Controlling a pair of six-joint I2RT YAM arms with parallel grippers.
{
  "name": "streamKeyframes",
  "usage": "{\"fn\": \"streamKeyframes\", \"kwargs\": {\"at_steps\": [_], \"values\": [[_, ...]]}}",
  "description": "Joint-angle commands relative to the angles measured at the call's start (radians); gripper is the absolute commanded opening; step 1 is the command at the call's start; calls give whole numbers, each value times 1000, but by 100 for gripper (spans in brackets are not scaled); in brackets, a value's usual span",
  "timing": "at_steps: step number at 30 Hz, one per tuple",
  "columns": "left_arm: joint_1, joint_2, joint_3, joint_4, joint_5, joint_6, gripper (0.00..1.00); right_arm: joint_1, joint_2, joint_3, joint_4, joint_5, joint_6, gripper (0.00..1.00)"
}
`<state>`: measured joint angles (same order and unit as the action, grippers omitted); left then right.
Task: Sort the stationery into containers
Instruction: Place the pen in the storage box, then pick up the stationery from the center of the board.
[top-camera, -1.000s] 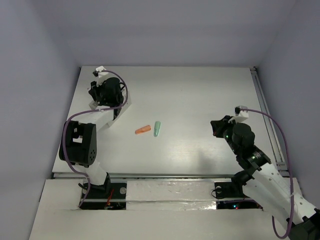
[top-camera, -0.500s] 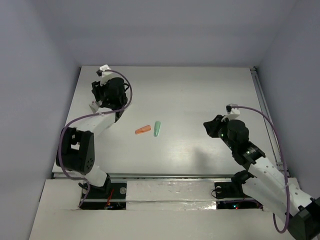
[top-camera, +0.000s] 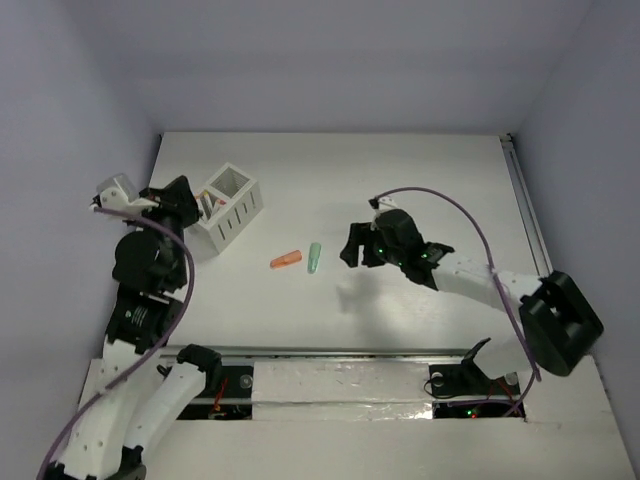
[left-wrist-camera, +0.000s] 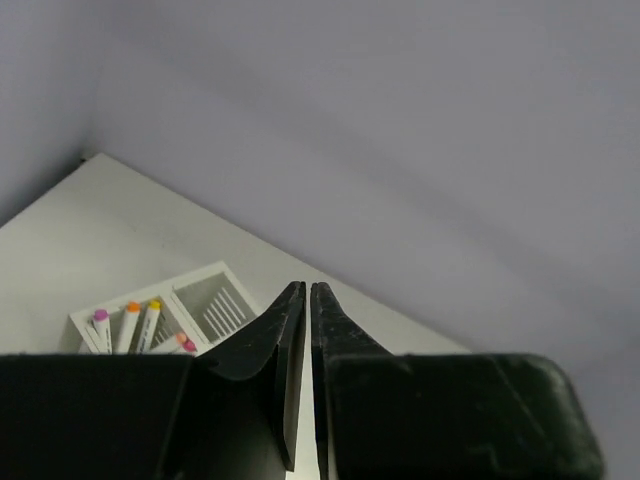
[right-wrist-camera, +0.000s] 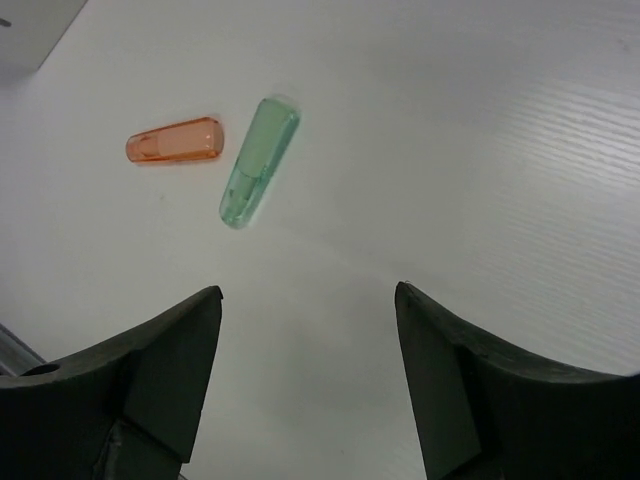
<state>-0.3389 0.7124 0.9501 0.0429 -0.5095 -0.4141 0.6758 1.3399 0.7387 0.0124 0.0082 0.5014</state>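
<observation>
The open fingers of my right gripper go down and to its left in the top view next, around the unsorted mint-green piece's far end (top-camera: 316, 247) (right-wrist-camera: 272, 119).
The containers are one white two-compartment box (top-camera: 232, 208) at the table's back left. In the left wrist view several white pens (left-wrist-camera: 140, 325) with magenta, orange and yellow caps stand in the left compartment of this box (left-wrist-camera: 215, 285); nothing shows in the right one. My left gripper (top-camera: 184, 200) hovers just left of the box, shut and holding nothing (left-wrist-camera: 305, 292). An orange stubby piece (top-camera: 286, 260) (right-wrist-camera: 175, 140) and a mint-green one (top-camera: 315, 258) (right-wrist-camera: 258, 162) lie side by side mid-table. My right gripper (top-camera: 357, 250) is open just right of them, and nothing lies between its jaws (right-wrist-camera: 308, 295).
A metal rail (top-camera: 530, 220) runs along the table's right edge. Grey walls close in the back and both sides. The right arm's purple cable (top-camera: 450, 205) arches over the middle right of the table.
My left arm pulled back left off the box, uncovering it, and its jaws closed. My right arm swung left toward the two stubby pieces and its jaws opened wide.
</observation>
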Motion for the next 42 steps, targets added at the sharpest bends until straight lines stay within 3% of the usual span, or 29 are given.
{"fn": "streamKeyframes", "kwargs": {"at_steps": [1,5,9,15,23,30,33,36,42], "values": [[-5,-89,-76,-199,215,-19,3,50,148,175,15,64,-11,76],[-5,-198,-132,-291,327,15,5,102,327,330,-95,160,-21,79],[-5,-357,-174,-354,413,0,15,130,464,447,-146,217,-11,79],[-5,-559,-217,-382,395,-43,22,159,617,600,-227,259,11,73],[-5,-607,-249,-362,424,-43,25,177,711,697,-262,288,37,70],[-5,-659,-241,-380,390,-54,24,186,771,751,-347,343,71,37],[-14,-680,-240,-390,356,-68,24,186,769,787,-373,355,74,12],[-14,-670,-243,-362,359,-60,24,186,734,810,-361,383,62,5],[-14,-642,-241,-275,371,-80,25,186,651,875,-326,397,-3,3]]}}
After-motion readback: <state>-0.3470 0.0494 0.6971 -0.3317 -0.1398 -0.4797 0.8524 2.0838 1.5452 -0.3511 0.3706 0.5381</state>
